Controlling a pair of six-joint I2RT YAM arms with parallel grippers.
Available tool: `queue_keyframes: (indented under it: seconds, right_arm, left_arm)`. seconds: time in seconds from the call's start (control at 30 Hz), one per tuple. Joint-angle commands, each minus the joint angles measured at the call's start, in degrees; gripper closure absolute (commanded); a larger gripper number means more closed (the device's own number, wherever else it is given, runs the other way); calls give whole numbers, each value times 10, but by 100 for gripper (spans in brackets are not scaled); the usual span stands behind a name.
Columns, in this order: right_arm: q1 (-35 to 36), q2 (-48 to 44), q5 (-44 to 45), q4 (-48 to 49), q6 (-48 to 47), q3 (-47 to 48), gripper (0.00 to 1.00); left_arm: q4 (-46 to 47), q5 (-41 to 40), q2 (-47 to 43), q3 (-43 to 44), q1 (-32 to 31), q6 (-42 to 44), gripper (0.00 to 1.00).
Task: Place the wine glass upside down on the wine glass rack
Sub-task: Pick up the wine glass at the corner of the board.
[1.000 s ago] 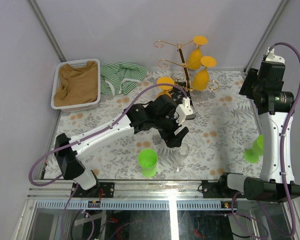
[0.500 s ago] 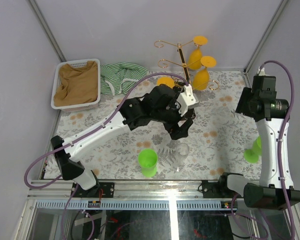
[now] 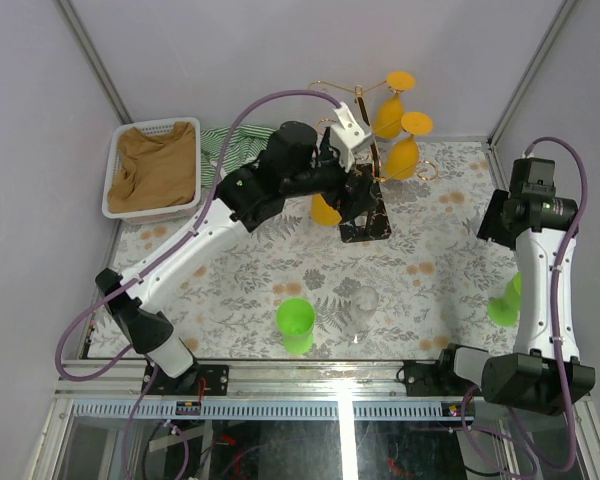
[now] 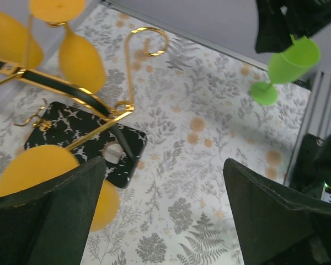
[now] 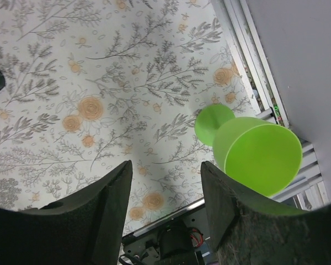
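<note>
My right gripper has the green wine glass's bowl rim (image 5: 226,164) outside its finger gap, so it will next move down and back, toward the right in its wrist view, onto that rim.
The gold wire wine glass rack (image 3: 362,110) stands on its black patterned base (image 3: 372,222) at the back of the table. Two yellow wine glasses (image 3: 392,115) hang upside down on its right side. A third yellow glass (image 3: 325,208) is at its left, beside my left gripper (image 3: 358,195), which is open and empty over the base. In the left wrist view the rack's hooks (image 4: 146,41), the base (image 4: 77,135) and that yellow glass (image 4: 36,168) show beside my left finger. My right gripper (image 5: 166,165) is open, just left of a green wine glass (image 5: 256,152).
A second green wine glass (image 3: 295,325) and a clear glass (image 3: 365,305) stand upright near the front edge. A white basket with brown cloth (image 3: 155,168) and a striped green cloth (image 3: 235,155) lie at the back left. Grey walls enclose the table.
My left arm has swung from the middle of the table back to the rack, gripper open. My right arm has come down and nearer, over the green glass at the right.
</note>
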Motion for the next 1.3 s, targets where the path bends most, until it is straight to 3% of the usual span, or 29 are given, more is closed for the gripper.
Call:
queue_keyframes:
  seconds: [0.0,0.23,0.43,0.87,1.27]
  right_arm:
    - [-20,5,21,-15,-22,19,40]
    - [-25,-33,120,-35,4,-1,41]
    - [-25,-39,133,-53,30,-31,43]
    - [-29,-21,115,-11,66,-90,44]
    - [-43,-14,186,10,98,-122,49]
  left_arm:
    - [101,4,-15,-29,46,-43,12]
    - [191,5,-67,-132,96,-65,11]
    - [208,13,-84,-165,111,-48,9]
    - [204,9,-97,-189,128,-55,7]
    - [191,12,-90,-183,131,-55,6]
